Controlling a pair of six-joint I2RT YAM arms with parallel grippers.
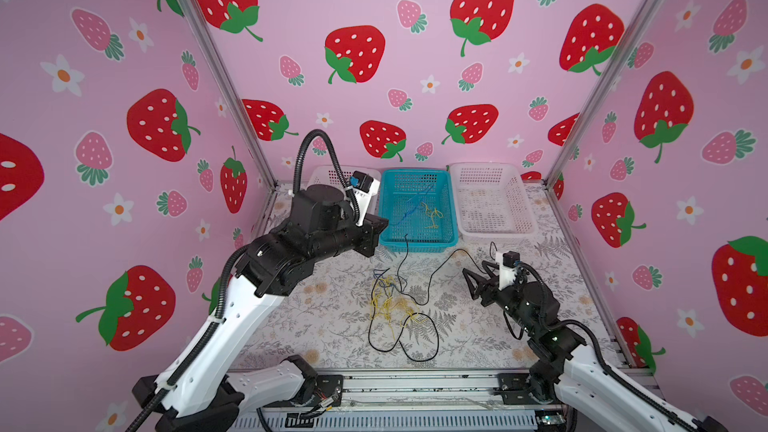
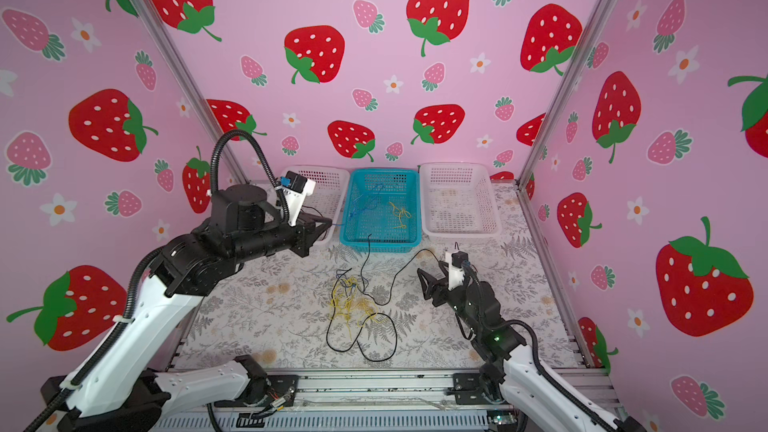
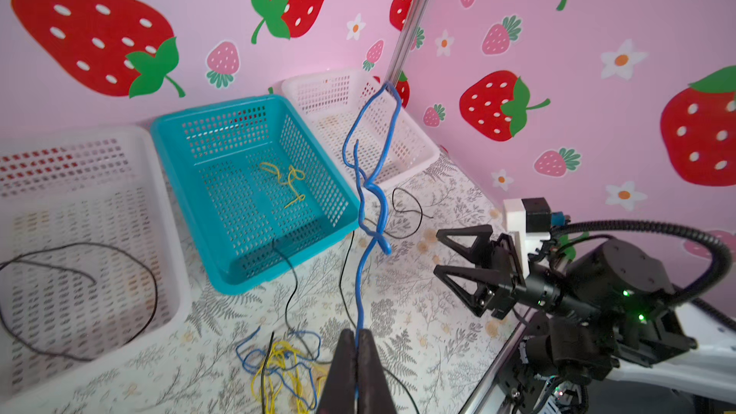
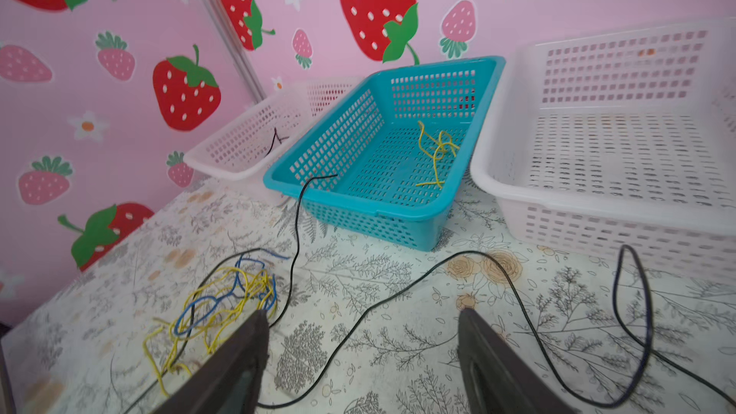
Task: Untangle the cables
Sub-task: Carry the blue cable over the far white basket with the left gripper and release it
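Note:
The left gripper moves outward across the blue basket (image 1: 419, 245) to the empty white basket (image 1: 492, 204) next and releases the blue cable, as the blue basket already holds a yellow cable.
A tangle of yellow, blue and black cables (image 1: 390, 301) (image 2: 353, 301) lies mid-table, with a black loop trailing toward the front. My left gripper (image 1: 384, 224) (image 3: 358, 332) is shut on a blue cable (image 3: 364, 201) (image 1: 409, 210), holding it raised over the table in front of the blue basket (image 1: 419, 245). Inside that basket lies a yellow cable (image 4: 436, 149) (image 3: 286, 181). My right gripper (image 1: 469, 284) (image 4: 362, 312) stands open just right of the tangle (image 4: 223, 300), holding nothing. A long black cable (image 4: 398, 292) runs on the table between its fingers, and one black end rests on the blue basket's rim.
A white basket (image 1: 498, 234) stands right of the blue one. A second white basket (image 3: 175, 304) on the left holds a black cable (image 3: 153, 292). All three line the back wall. An aluminium rail (image 1: 415, 384) runs along the table's front edge.

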